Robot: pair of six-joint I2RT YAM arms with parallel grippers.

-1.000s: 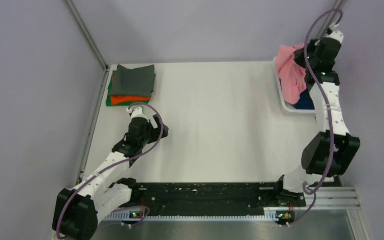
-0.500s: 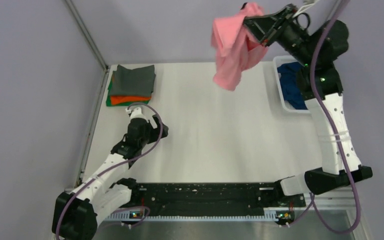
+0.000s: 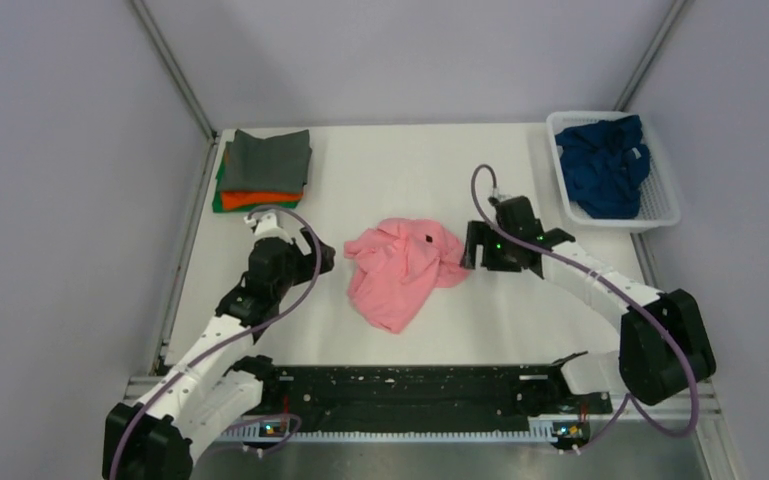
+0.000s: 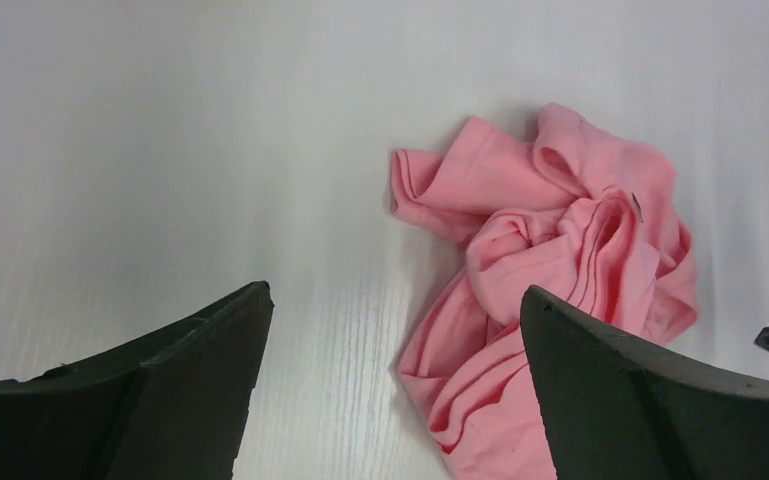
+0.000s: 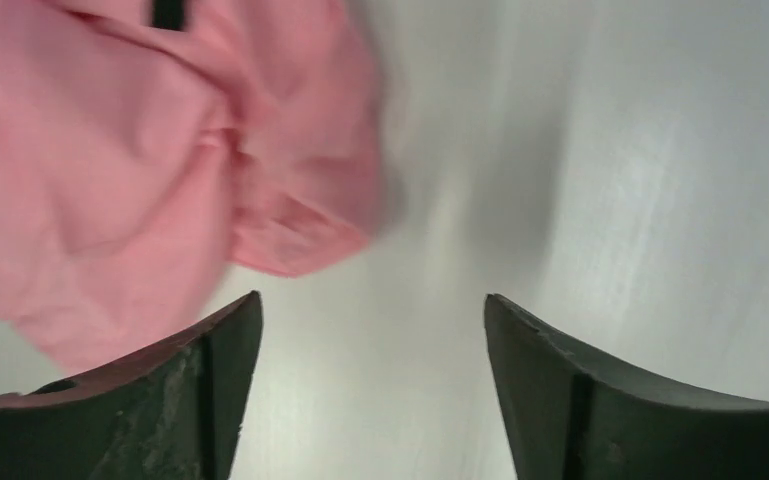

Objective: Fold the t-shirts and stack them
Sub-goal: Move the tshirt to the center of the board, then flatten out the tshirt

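Next I will move my left gripper over the pink t-shirt and down onto its middle fold [image 3: 414, 272] [image 4: 615, 270], as that fold lies lower and to the gripper's right in the top view.
A crumpled pink t-shirt [image 3: 400, 270] lies loose in the middle of the table, also seen in the left wrist view [image 4: 560, 280] and the right wrist view [image 5: 140, 170]. My right gripper [image 3: 474, 250] [image 5: 370, 300] hovers open just right of it, with only bare table between its fingers. My left gripper [image 3: 320, 258] [image 4: 395, 295] stands open to the shirt's left, holding nothing. A navy blue t-shirt [image 3: 605, 165] is bunched in the white basket [image 3: 660, 215]. At the far left, folded dark grey [image 3: 265, 158], orange [image 3: 260, 198] and green [image 3: 222, 205] t-shirts sit stacked.
The basket stands at the table's far right corner against the purple wall. A metal frame post [image 3: 175, 70] runs along the left wall beside the stack. A black rail [image 3: 410, 395] with the arm bases lines the near edge.
My right arm swung the pink t-shirt out of the basket, down over the table, then let go and opened. The shirt now lies on the table. The left arm barely moved.
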